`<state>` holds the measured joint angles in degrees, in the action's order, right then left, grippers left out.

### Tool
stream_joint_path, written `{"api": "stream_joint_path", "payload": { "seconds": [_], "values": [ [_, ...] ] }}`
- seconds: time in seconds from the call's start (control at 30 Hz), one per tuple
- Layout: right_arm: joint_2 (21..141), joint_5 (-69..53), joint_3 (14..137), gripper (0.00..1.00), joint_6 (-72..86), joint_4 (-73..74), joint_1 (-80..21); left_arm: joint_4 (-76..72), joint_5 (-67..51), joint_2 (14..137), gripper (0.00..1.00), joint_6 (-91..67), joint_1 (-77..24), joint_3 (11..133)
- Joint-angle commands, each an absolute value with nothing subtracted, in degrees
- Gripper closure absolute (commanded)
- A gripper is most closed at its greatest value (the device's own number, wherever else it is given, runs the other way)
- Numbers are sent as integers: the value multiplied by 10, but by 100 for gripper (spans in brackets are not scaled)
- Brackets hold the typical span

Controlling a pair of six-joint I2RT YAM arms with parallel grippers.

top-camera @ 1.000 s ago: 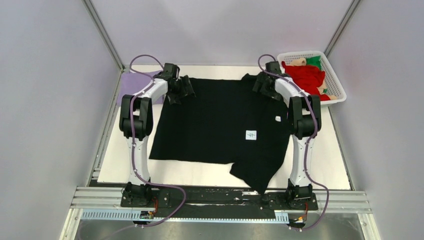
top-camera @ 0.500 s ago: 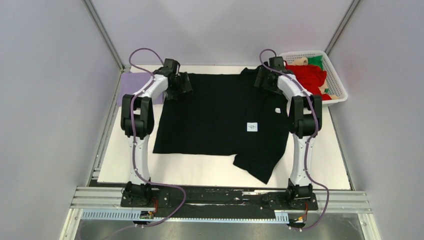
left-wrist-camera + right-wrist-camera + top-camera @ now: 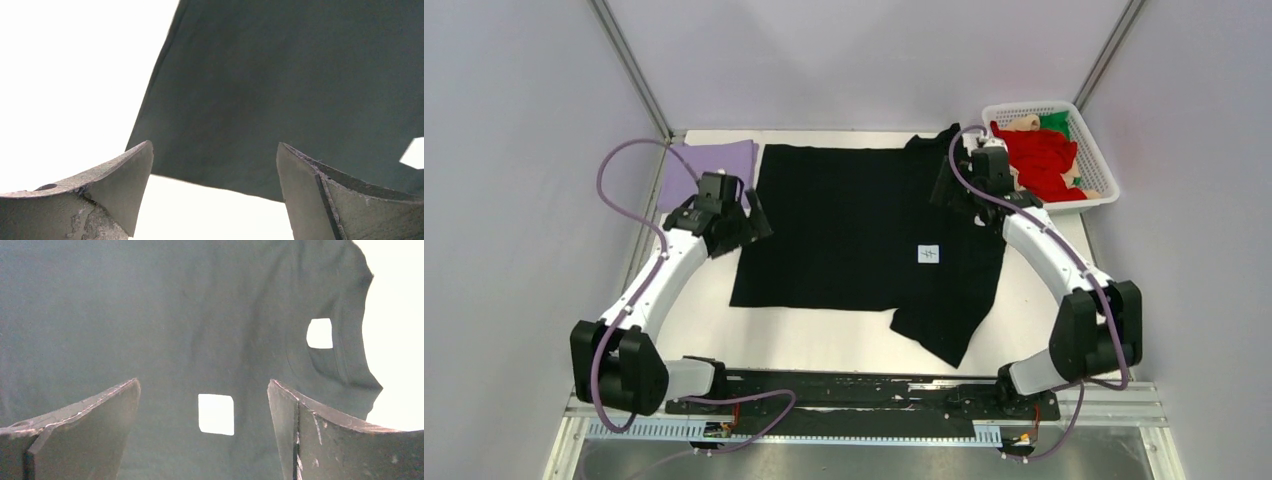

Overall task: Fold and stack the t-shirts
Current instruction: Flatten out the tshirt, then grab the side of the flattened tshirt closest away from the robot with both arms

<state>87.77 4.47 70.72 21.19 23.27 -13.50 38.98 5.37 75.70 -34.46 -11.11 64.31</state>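
Note:
The near corner of the black t-shirt's hem lies flat and uncovered. My left gripper moves back toward my base and down onto it next.
A large black t-shirt (image 3: 854,215) lies spread flat on the white table, with one sleeve pointing towards the front edge. It bears a white label (image 3: 927,254). My left gripper (image 3: 750,222) is open and empty, hovering at the shirt's left edge. In the left wrist view (image 3: 214,147) it sits over the shirt's corner (image 3: 280,90). My right gripper (image 3: 956,196) is open and empty above the shirt's right side near the collar. In the right wrist view (image 3: 203,382) the black cloth (image 3: 150,320) fills most of the frame, with the white table at the right. A folded lavender shirt (image 3: 714,162) lies at the back left.
A white lattice basket (image 3: 1096,160) stands at the back right, holding a red shirt (image 3: 1039,158), a green one (image 3: 1054,121) and a beige one (image 3: 1022,123). Grey walls enclose the table on three sides.
Both grippers have let go of the black shirt's far corners and drawn back towards the near side. The left arm swung out to the left. The shirt now lies flat.

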Motion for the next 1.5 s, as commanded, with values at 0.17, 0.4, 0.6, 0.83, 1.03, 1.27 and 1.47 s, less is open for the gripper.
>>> {"api": "stream_joint_path", "payload": {
  "seconds": [0.17, 0.4, 0.6, 0.83, 1.03, 1.27, 1.47],
  "values": [
    [728, 50, 549, 0, 274, 195, -128, 398, 98, 659, 4, -499, -85, 410],
    [702, 51, 522, 0, 275, 202, -128, 325, 98, 705, 22, -559, -69, 360],
    [696, 59, 520, 0, 278, 221, -128, 265, 104, 776, 37, -574, -65, 359],
    [684, 79, 523, 0, 285, 259, -128, 265, 105, 824, 63, -562, -63, 385],
    [685, 60, 536, 1, 303, 369, -136, 286, 99, 802, 100, -557, -64, 390],
    [679, -11, 494, 13, 325, 468, -267, 310, 103, 752, 100, -545, -64, 379],
    [683, -42, 442, 27, 381, 514, -372, 314, 105, 733, 100, -531, -64, 377]
  ]
}}
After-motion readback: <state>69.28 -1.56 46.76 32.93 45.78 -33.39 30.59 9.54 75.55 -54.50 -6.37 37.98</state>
